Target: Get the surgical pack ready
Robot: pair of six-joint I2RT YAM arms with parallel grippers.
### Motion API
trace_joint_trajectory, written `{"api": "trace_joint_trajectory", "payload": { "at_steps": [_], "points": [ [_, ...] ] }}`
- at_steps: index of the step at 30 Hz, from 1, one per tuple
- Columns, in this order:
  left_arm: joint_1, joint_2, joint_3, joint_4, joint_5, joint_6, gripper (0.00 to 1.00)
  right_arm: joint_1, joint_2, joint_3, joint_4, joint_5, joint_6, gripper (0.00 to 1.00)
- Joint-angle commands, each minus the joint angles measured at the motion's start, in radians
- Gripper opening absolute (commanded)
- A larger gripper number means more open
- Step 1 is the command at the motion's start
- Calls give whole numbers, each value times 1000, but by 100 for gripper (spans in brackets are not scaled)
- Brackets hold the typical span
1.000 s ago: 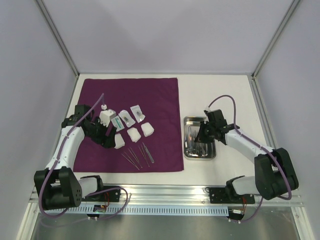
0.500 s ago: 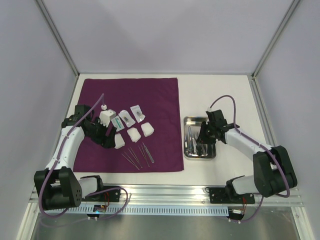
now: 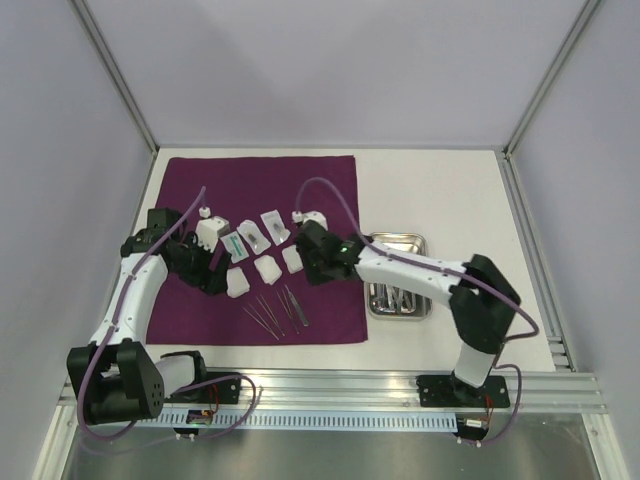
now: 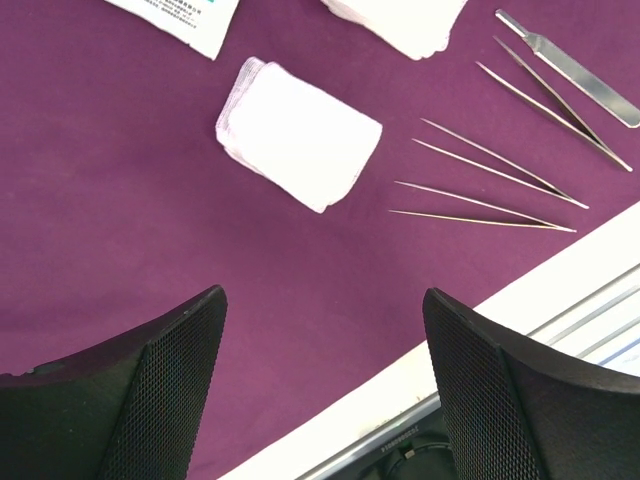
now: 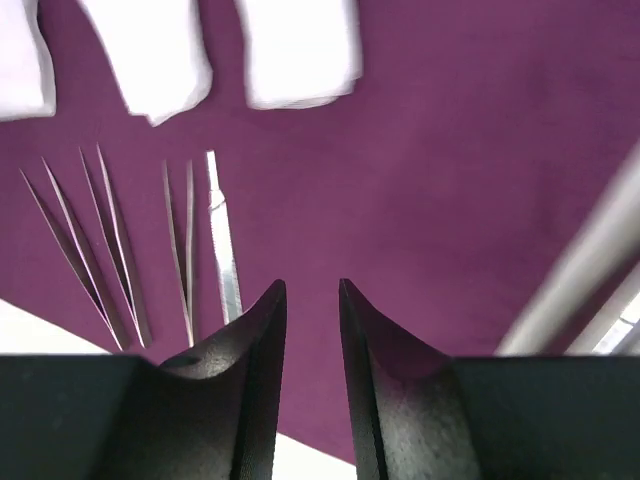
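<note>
The flat steel instrument lies beside and below the fingers, so my right gripper moves down and back toward it next and closes astride its wide handle.
The purple cloth covers the table's left half. On it lie three white gauze squares, small clear packets and thin metal tweezers. My left gripper hovers wide open beside the left gauze square, holding nothing. My right gripper hangs over the cloth just right of the gauze, its jaws a little apart and empty. The tweezers and a flat steel instrument lie to its left. The steel tray sits right of the cloth with instruments inside.
The right arm stretches across the tray. White table lies behind and right of the tray. Grey walls with metal posts close the space on three sides. A metal rail runs along the front.
My right arm has swung left from the tray to over the cloth's right part, and its jaws have parted from shut. The left arm has stayed put.
</note>
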Motion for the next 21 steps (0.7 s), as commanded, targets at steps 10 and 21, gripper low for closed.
{"api": "trace_joint_trajectory", "payload": {
  "at_steps": [10,21],
  "points": [
    [-2,-17,11,19,-38,-19,89,143,381,303,-93,-41,-53,29],
    [0,-2,8,29,-37,-18,89,166,456,296,-87,-87,-38,29]
  ]
}}
